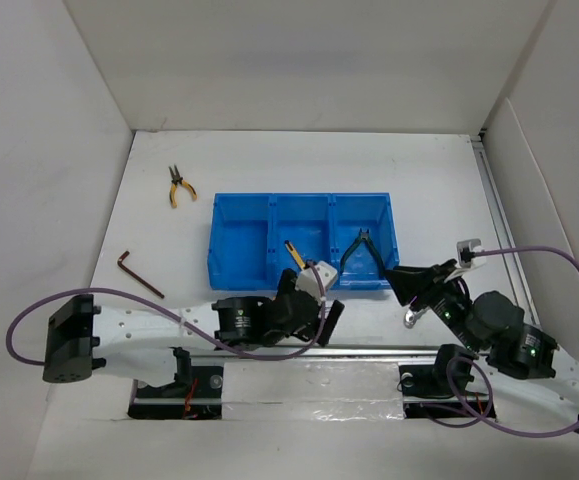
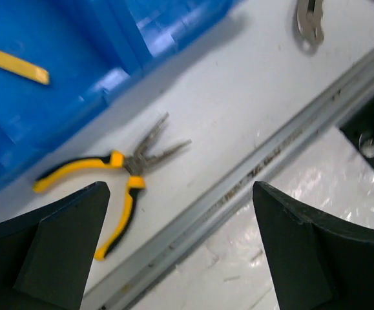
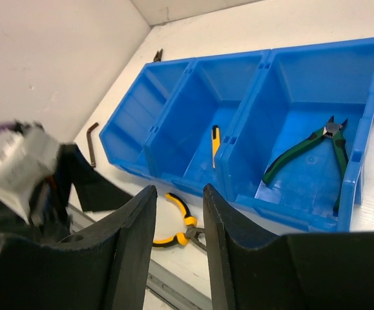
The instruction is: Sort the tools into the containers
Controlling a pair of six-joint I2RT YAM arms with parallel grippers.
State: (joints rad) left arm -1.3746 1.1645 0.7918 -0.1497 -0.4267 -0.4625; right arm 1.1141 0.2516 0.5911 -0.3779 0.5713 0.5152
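My left gripper comes down onto the yellow-handled pliers' handle nearer the aluminium bar (image 2: 119, 230) next, since it lies clear of the tray (image 2: 109, 51), the other running close.
The blue three-compartment tray (image 1: 231, 232) lies mid-table. Dark green-handled pliers (image 1: 361, 252) rest in its right compartment, a short yellow-and-black tool (image 1: 295, 252) in the middle one. My left gripper (image 2: 180, 187) is open and empty, hovering over yellow-handled pliers (image 2: 109, 184) that lie on the table just in front of the tray (image 2: 109, 51). My right gripper (image 3: 179, 190) stands open with nothing between its fingers, near the tray's front right corner. A second pair of yellow pliers (image 1: 177, 186) and a dark hex key (image 1: 139, 273) lie left of the tray. A small silver piece (image 1: 410, 317) sits by the right arm.
An aluminium rail (image 2: 270, 155) runs along the near edge of the table, just in front of the pliers under my left gripper. White walls enclose the table on the left, back and right. The tray's left compartment (image 3: 135, 110) holds nothing visible.
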